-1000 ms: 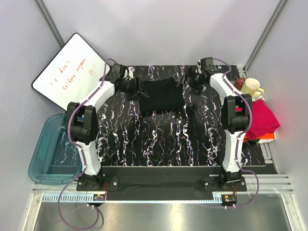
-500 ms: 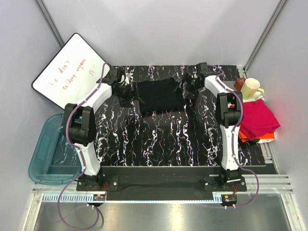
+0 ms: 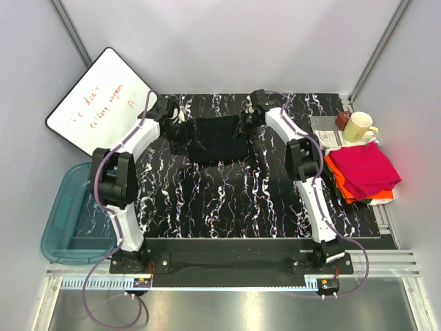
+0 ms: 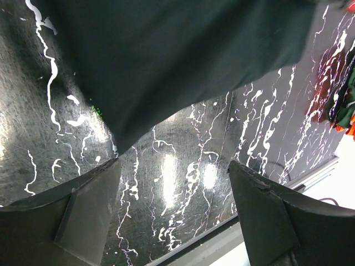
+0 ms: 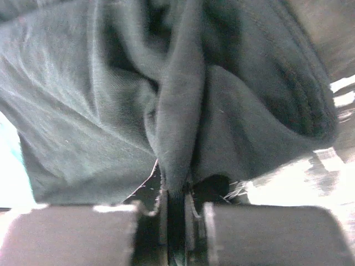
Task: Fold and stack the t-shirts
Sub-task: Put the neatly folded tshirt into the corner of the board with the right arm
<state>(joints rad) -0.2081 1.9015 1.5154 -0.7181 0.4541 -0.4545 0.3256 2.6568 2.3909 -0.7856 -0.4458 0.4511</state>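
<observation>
My right gripper will pull the black t-shirt back over the bare middle of the marbled table (image 3: 242, 182) next, because the t-shirt lies near the table's far edge.
The black t-shirt (image 3: 219, 138) lies folded small at the back middle of the marbled table (image 3: 227, 200). My right gripper (image 3: 247, 128) is at its right edge, shut on a bunched fold of the black cloth (image 5: 83, 111); in the right wrist view the jaws (image 5: 176, 205) pinch that fold. My left gripper (image 3: 182, 132) sits at the shirt's left edge, open. Its fingers (image 4: 83, 210) stand wide apart over bare table, with the black cloth (image 4: 183, 55) just beyond them. The magenta-pink t-shirt (image 3: 364, 169) lies folded at the right edge on an orange piece (image 3: 340, 186).
A cream mug (image 3: 360, 126) and a brown object stand on papers (image 3: 325, 129) at the back right. A whiteboard (image 3: 96, 103) leans at the back left. A blue bin (image 3: 69, 214) sits beside the table on the left.
My right arm has swung left from the table's back right to the black shirt's right edge and shut on it. The left gripper has drawn back slightly to the left.
</observation>
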